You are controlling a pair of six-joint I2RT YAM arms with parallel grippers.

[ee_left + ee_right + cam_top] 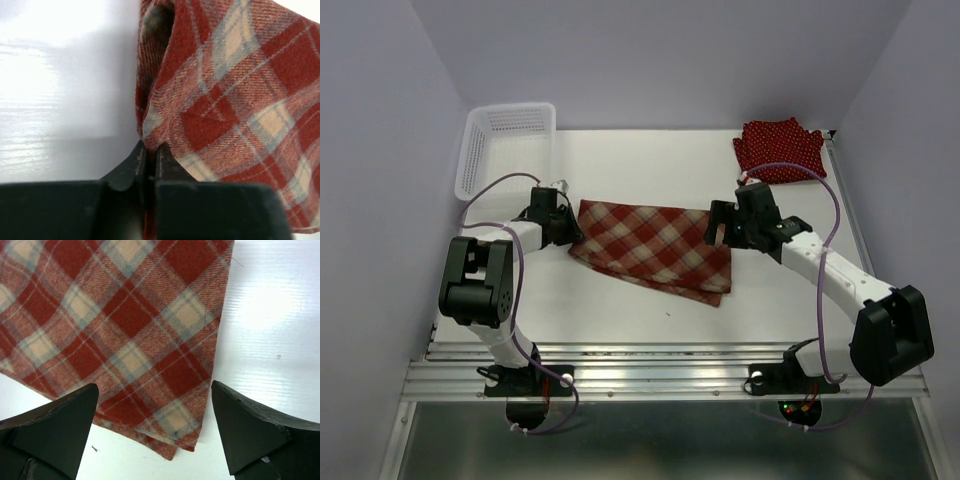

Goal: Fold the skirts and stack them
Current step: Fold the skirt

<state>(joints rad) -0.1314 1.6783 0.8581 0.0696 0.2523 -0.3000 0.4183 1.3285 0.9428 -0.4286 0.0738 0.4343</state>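
The left gripper lifts the skirt's pinched edge across next, lowers it at the skirt's opposite end (711, 256), which lies to the right in the top view, and releases.
The red-and-cream plaid skirt (650, 250) lies folded in the middle of the table. My left gripper (570, 228) is at its left edge. In the left wrist view the left gripper (150, 147) is shut on a pinched fold of the plaid skirt (225, 100), with cloth showing between the fingers. My right gripper (718, 228) is at the skirt's right end. Seen from the right wrist, the right gripper (154, 385) stands open over a layered corner of the plaid skirt (115, 325), not touching it. A dark red polka-dot skirt (778, 148) lies bunched at the back right.
A white plastic lattice basket (510, 140) stands at the back left, just behind the left arm. The table's metal front rail (660, 375) carries both arm bases. Walls close in on the left, back and right.
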